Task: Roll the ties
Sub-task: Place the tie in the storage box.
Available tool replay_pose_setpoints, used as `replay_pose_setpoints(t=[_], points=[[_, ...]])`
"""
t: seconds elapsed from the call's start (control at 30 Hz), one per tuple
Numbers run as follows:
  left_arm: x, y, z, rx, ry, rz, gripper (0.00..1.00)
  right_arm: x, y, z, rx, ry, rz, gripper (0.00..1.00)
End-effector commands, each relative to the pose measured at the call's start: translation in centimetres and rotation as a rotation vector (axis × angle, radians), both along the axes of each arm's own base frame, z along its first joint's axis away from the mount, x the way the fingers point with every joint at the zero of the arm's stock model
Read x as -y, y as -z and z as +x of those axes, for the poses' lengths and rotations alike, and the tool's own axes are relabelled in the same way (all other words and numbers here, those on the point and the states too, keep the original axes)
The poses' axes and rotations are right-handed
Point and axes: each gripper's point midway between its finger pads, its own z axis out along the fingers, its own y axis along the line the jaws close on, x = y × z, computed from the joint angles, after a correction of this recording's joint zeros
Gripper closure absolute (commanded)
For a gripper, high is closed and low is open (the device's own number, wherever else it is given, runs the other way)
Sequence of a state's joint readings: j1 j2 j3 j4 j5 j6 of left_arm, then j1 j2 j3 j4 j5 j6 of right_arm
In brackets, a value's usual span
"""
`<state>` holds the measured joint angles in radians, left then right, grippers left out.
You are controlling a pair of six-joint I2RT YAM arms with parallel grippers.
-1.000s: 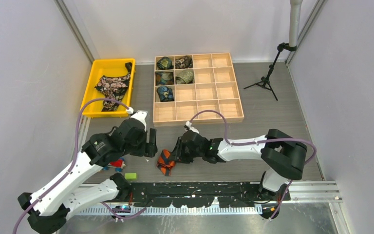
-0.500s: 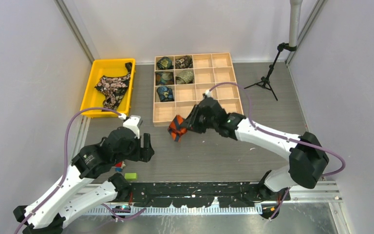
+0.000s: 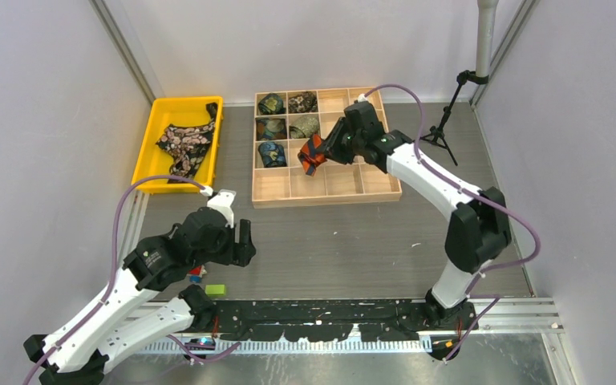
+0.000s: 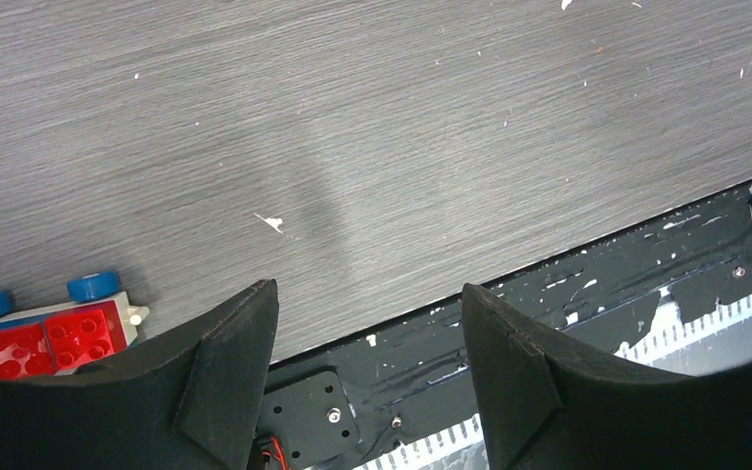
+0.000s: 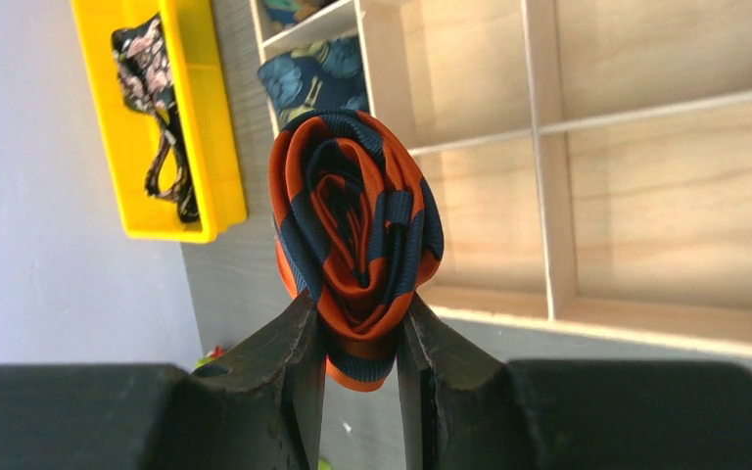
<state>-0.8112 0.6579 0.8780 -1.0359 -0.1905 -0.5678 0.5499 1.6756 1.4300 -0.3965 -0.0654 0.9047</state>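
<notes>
I should next move my right gripper outward and down into the empty cell beside the blue floral tie, then let go of the striped tie (image 3: 314,154).
My right gripper (image 3: 321,152) is shut on the rolled orange-and-dark striped tie (image 3: 314,154), held in the air over the wooden grid box (image 3: 369,191). In the right wrist view the roll (image 5: 356,235) is pinched between both fingers (image 5: 299,352), above empty compartments. Several rolled ties (image 3: 272,103) fill the box's left cells. A black floral tie (image 3: 184,143) lies unrolled in the yellow tray (image 3: 149,152). My left gripper (image 3: 243,245) hangs open over bare table near the front edge; its jaws (image 4: 367,338) hold nothing.
Small toy blocks, red (image 4: 29,343) and green (image 3: 216,289), lie by the left arm at the table's front edge. A black tripod (image 3: 437,128) stands at the back right. A black rail (image 3: 329,317) runs along the near edge.
The right arm lifted the rolled striped tie from the table's front and carried it back over the grid box. The left arm drew back slightly toward the front left.
</notes>
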Motion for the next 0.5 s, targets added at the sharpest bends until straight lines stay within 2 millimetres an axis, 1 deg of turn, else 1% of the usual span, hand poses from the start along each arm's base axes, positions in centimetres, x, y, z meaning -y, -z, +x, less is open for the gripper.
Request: replay_pose_setpoints(t=[0.0,0.23,0.3,0.43,0.47], points=[[0.7,-0.4,0.5,0.023,0.018,-0.024,0.3,0.1,-0.3,3.4,0.03,0.014,-0.039,1.0],[0.8,-0.4,0.4,0.022,0.023,-0.029,0.3,-0.7,1.7,8.2,0.043,0.057,-0.065,1.0],[0.8,-0.5,0.4,0.023,0.025,-0.03,0.31,-1.2,2.9,9.3,0.034,0.062,-0.067,1.0],[0.9,-0.5,0.4,0.025,0.029,-0.034,0.31,-1.9,4.1,10.8,0.025,0.075,-0.064,1.0],[0.9,-0.5,0.4,0.025,0.028,-0.035,0.31,-1.8,4.5,11.2,0.028,0.09,-0.072,1.0]])
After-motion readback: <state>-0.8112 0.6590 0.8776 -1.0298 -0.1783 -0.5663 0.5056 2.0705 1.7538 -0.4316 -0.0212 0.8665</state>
